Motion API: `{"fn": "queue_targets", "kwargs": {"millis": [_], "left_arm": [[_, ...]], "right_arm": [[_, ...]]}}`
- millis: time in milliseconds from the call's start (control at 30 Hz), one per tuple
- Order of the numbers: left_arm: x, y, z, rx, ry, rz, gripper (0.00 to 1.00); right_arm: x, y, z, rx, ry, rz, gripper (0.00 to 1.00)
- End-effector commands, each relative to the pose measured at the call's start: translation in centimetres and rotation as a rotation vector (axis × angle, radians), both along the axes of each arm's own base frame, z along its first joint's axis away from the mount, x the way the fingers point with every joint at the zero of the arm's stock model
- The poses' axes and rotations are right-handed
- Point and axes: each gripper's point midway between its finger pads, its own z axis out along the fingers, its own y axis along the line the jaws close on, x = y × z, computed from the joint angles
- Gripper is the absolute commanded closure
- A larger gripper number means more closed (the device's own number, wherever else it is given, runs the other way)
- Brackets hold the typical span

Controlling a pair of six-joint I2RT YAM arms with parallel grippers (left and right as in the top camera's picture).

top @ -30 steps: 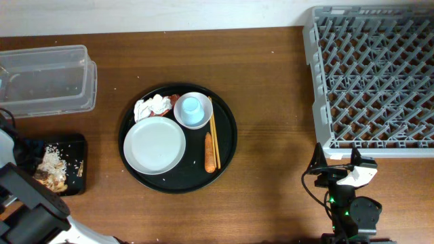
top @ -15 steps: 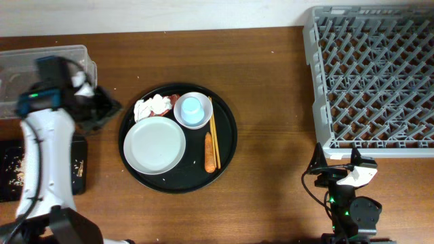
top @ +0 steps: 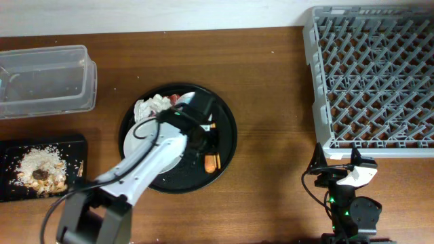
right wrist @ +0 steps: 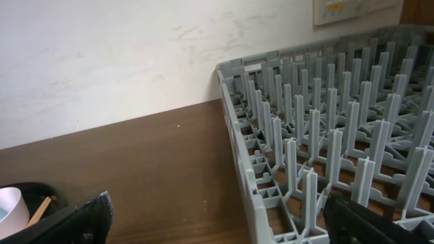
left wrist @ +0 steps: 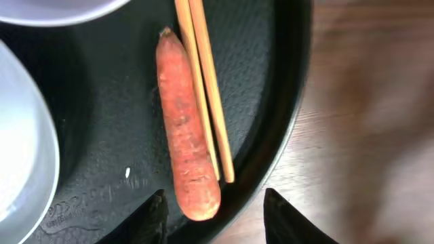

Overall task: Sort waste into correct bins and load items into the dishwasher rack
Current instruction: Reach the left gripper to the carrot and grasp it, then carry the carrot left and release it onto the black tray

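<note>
My left gripper is above the carrot's thick near end (top: 209, 163) (left wrist: 195, 192), with its open fingers already on both sides of it. It needs to lower them around that end next and close.
My left gripper (top: 205, 146) hangs open and empty over the right side of the round black tray (top: 227, 146). In the left wrist view its fingertips (left wrist: 152, 220) straddle the near end of the orange carrot (left wrist: 183, 129), which lies beside the wooden chopsticks (left wrist: 207, 88). The carrot's near end shows from overhead (top: 211, 162). The arm hides the cup, most of the bowl (top: 192, 100) and part of the white plate (top: 139, 146). The crumpled napkin (top: 152, 106) and red wrapper (top: 174, 99) lie at the tray's back. My right gripper (top: 336, 171) is open and empty at the grey rack's near left corner (right wrist: 339, 135).
The clear tub (top: 44, 81) stands at the far left. The flat black tray (top: 74, 146) in front of it holds rice scraps (top: 37, 166). The rack (top: 376, 78) fills the right back of the table. Bare wood lies between the round tray and the rack.
My left arm has swung from the black tray at the left, past the clear tub, to the carrot on the round tray. The right arm has not moved.
</note>
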Motion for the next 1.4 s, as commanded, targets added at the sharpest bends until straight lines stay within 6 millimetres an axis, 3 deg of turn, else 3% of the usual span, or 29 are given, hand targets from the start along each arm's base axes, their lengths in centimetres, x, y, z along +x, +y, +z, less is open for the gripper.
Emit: {"fn": "queue_targets", "kwargs": {"millis": [0,200,633,667,767,900,1033,1100,1167,1233,1333,1367], "left_arm": [[-0.1,0.9,-2.6,0.126,0.013,0.04,0.54],[-0.6,1.5,-5.6,0.192,0.081,0.037,0.55],[-0.7,1.9,-7.4,0.236,0.106,0.034,0.57],[-0.7,2.0,-7.4,0.237,0.106,0.034,0.67],[-0.7,2.0,-7.4,0.237,0.107,0.035,0.72],[-1.0,2.2,-7.1,0.248,0.121,0.034,0.8],[0.1,2.9,-2.6,0.248,0.109,0.065,0.8],[2.1,4.2,2.0,0.21,0.058,0.124,0.8],[3.3,6.1,4.7,0.189,0.023,0.187,0.8],[5.1,11.5,7.9,0.232,-0.052,0.327,0.8],[6.2,17.9,10.2,0.246,-0.111,0.509,0.8],[6.9,22.0,10.7,0.241,-0.131,0.627,0.8]], "right_arm": [[0.1,0.0,-0.8,0.005,0.013,-0.003,0.02],[0.1,0.0,-0.8,0.005,0.013,-0.003,0.02],[0.1,0.0,-0.8,0.005,0.013,-0.003,0.02],[0.1,0.0,-0.8,0.005,0.013,-0.003,0.02],[0.1,0.0,-0.8,0.005,0.013,-0.003,0.02],[0.1,0.0,-0.8,0.005,0.013,-0.003,0.02],[0.1,0.0,-0.8,0.005,0.013,-0.003,0.02],[0.1,0.0,-0.8,0.005,0.013,-0.003,0.02],[0.1,0.0,-0.8,0.005,0.013,-0.003,0.02],[0.1,0.0,-0.8,0.005,0.013,-0.003,0.02],[0.1,0.0,-0.8,0.005,0.013,-0.003,0.02],[0.1,0.0,-0.8,0.005,0.013,-0.003,0.01]]}}
